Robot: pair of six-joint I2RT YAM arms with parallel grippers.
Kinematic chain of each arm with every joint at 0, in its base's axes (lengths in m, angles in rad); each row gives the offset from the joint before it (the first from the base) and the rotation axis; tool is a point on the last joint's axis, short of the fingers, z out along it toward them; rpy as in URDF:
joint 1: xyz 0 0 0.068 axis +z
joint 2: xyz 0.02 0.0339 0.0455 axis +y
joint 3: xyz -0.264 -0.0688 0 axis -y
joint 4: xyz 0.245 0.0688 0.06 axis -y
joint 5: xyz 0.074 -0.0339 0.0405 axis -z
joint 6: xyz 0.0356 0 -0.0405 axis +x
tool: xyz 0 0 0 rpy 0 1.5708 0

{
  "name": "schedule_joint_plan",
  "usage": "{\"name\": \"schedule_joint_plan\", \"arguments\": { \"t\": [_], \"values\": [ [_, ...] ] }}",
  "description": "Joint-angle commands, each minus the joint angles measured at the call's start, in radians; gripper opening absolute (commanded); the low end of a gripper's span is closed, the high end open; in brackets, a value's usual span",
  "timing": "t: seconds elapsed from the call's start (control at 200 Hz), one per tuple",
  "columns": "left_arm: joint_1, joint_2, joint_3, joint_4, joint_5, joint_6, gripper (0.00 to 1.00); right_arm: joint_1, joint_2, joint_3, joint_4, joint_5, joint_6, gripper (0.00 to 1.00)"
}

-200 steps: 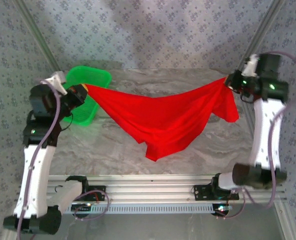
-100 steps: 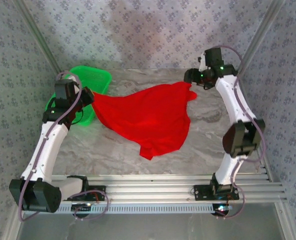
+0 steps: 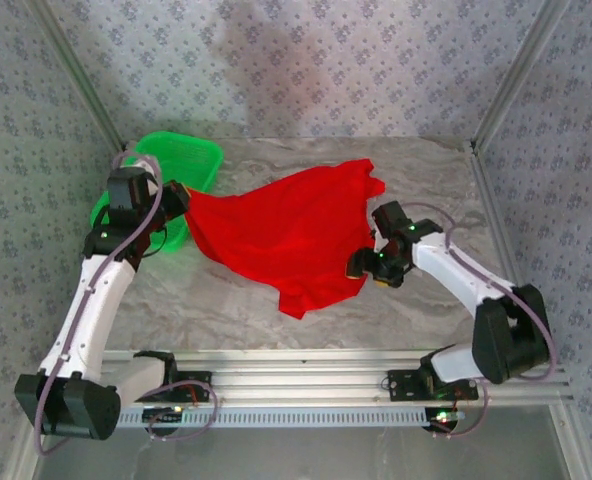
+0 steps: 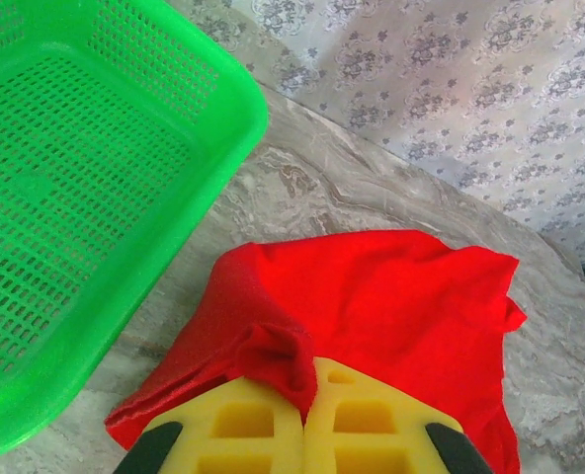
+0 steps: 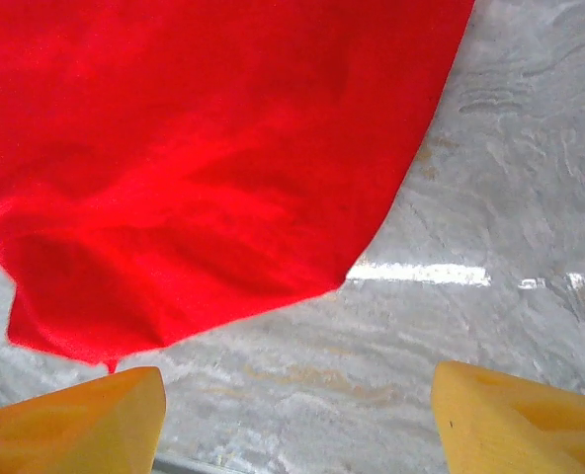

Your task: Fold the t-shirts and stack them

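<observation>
Next, my right gripper moves toward the red cloth and down onto the shirt's edge at its near corner (image 3: pixel 357 287) (image 5: pixel 330 272), since only bare marble lies between my fingers.
The red t-shirt (image 3: pixel 286 230) lies crumpled on the marble table, plain side up, its print hidden. My left gripper (image 3: pixel 181 200) is shut on the shirt's left corner, beside the basket; in the left wrist view a fold of red cloth (image 4: pixel 273 355) is pinched between the yellow pads (image 4: pixel 243 420). My right gripper (image 3: pixel 361 265) stands open at the shirt's lower right edge, low over the table. In the right wrist view its fingertips (image 5: pixel 85 415) are wide apart over bare marble, with the shirt's hem (image 5: pixel 223 227) just ahead of them and nothing between them.
A green plastic basket (image 3: pixel 191 160) sits at the back left, partly behind the left arm, its wall (image 4: pixel 174 197) close to the held corner. Patterned walls close the table's back and sides. An aluminium rail (image 3: pixel 306 365) runs along the near edge.
My right gripper let go of the shirt's right corner and swung down and forward to the shirt's near right edge. The shirt dropped from hanging stretched to lying on the table. Left grip unchanged.
</observation>
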Motion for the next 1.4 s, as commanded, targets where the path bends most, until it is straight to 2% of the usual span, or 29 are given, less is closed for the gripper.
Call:
{"name": "schedule_joint_plan", "arguments": {
  "t": [0.0, 0.27, 0.45, 0.55, 0.595, 0.665, 0.899, 1.104, 1.239, 1.394],
  "values": [
    [-0.007, -0.049, -0.012, -0.011, 0.01, -0.006, 0.0, 0.005, 0.065, 0.026, 0.093, -0.004, 0.03, 0.72],
    [-0.005, -0.118, -0.043, -0.06, -0.011, -0.005, 0.0, 0.022, 0.269, 0.085, 0.094, 0.036, 0.028, 0.66],
    [-0.005, -0.147, -0.066, -0.066, -0.014, -0.015, 0.0, 0.027, 0.336, 0.096, 0.105, 0.08, 0.041, 0.53],
    [-0.005, -0.159, -0.074, -0.07, -0.012, -0.015, 0.0, 0.026, 0.369, 0.115, 0.118, 0.088, 0.046, 0.28],
    [-0.005, -0.166, -0.075, -0.078, -0.011, -0.011, 0.0, 0.024, 0.371, 0.13, 0.107, 0.091, 0.045, 0.13],
    [-0.005, -0.176, -0.071, -0.097, -0.012, -0.003, 0.0, 0.024, 0.337, 0.149, 0.08, 0.101, 0.035, 0.0],
    [-0.005, -0.238, -0.049, -0.163, 0.003, -0.013, 0.0, 0.017, 0.07, 0.237, -0.245, 0.199, -0.078, 0.0],
    [-0.015, -0.288, -0.024, -0.171, 0.065, -0.077, 0.0, -0.008, -0.11, 0.339, -0.489, 0.266, -0.118, 0.0],
    [-0.038, -0.303, -0.008, -0.164, 0.077, -0.105, 0.0, -0.029, -0.132, 0.434, -0.585, 0.292, -0.149, 0.0],
    [-0.048, -0.301, -0.034, -0.163, 0.078, -0.109, 0.0, -0.016, -0.034, 0.53, -0.592, 0.33, -0.188, 0.0]
  ]
}}
